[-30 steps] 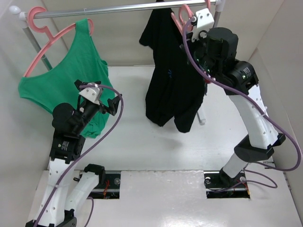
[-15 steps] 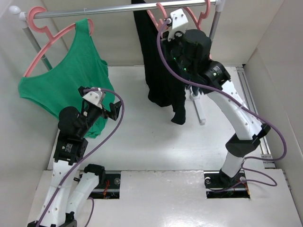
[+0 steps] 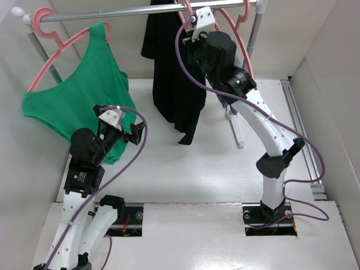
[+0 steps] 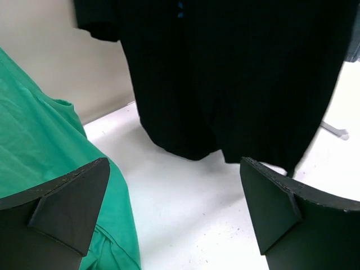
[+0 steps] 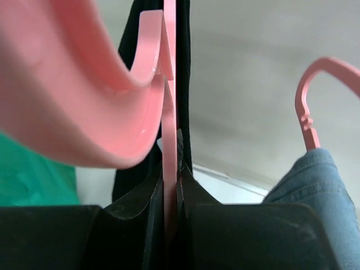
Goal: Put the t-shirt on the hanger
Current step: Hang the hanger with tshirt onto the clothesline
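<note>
My right gripper moves to the bar (image 3: pixel 124 11) beside the grey-blue garment's hanger next and releases the pink hanger's stem. That part of the bar lies to its right in the top view.
The black t-shirt (image 3: pixel 171 79) hangs from the pink hanger (image 3: pixel 184 8), just under the metal rail (image 3: pixel 124 11), its hem above the table. My right gripper (image 3: pixel 191 17) is up at the rail, shut on the hanger's thin stem (image 5: pixel 170 112), which stands pinched between the two jaws (image 5: pixel 171 174). The hanger's curled hook (image 5: pixel 84 95) shows large and blurred right before the camera, with black t-shirt (image 5: pixel 184 84) cloth behind it. My left gripper (image 3: pixel 121 130) is low on the left, open and holding nothing (image 4: pixel 177 208), facing the t-shirt (image 4: pixel 236 73).
A green tank top (image 3: pixel 79 90) hangs on its own pink hanger (image 3: pixel 48 25) at the rail's left and brushes the left arm (image 4: pixel 34 169). Another pink hanger (image 5: pixel 306 107) with a grey-blue garment (image 5: pixel 320 185) hangs to the right. The rack's post and foot (image 3: pixel 236 126) stand behind the right arm.
My right arm has carried the hanger and t-shirt leftward along the rail, and the shirt now hangs narrower. The left arm has barely moved and its jaws stay open.
</note>
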Available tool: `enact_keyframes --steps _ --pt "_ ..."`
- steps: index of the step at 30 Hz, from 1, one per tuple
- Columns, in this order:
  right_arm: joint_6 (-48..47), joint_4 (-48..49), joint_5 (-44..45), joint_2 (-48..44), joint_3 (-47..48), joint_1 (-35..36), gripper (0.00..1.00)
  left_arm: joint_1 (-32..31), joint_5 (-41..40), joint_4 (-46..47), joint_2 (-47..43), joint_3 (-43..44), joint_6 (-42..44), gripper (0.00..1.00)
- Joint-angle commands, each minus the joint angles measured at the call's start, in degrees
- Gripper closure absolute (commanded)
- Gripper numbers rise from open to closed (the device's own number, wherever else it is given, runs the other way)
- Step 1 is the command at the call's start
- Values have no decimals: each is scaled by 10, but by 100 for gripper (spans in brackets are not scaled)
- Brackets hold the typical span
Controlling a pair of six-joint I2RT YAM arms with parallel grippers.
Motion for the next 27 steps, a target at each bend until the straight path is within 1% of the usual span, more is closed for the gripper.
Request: enact_keyframes --steps 1,5,7,14,17,20,23,24,27 --pt "-1 69 38 -27 6 -10 100 0 -11 15 -10 -3 3 0" --pt "-1 90 63 -70 -46 -23 100 0 -16 10 -16 -9 3 0" --pt "-1 90 77 -81 -52 -38 100 0 -16 10 -16 -14 3 0" --pt "4 63 71 -99 -52 -78 100 0 -11 20 -9 -14 3 0" --pt "19 48 28 -91 -52 -100 100 0 -11 20 -9 -14 3 0" --pt "40 20 -15 -66 -26 -128 100 0 -11 20 -9 -14 3 0" --pt "40 1 -47 -38 7 -145 100 0 -11 20 -9 -14 8 0" --pt "40 1 -70 -32 14 -145 100 0 -11 20 -9 -14 8 0" --pt "45 -20 -96 -15 26 -151 100 0 -11 20 -9 -14 8 0"
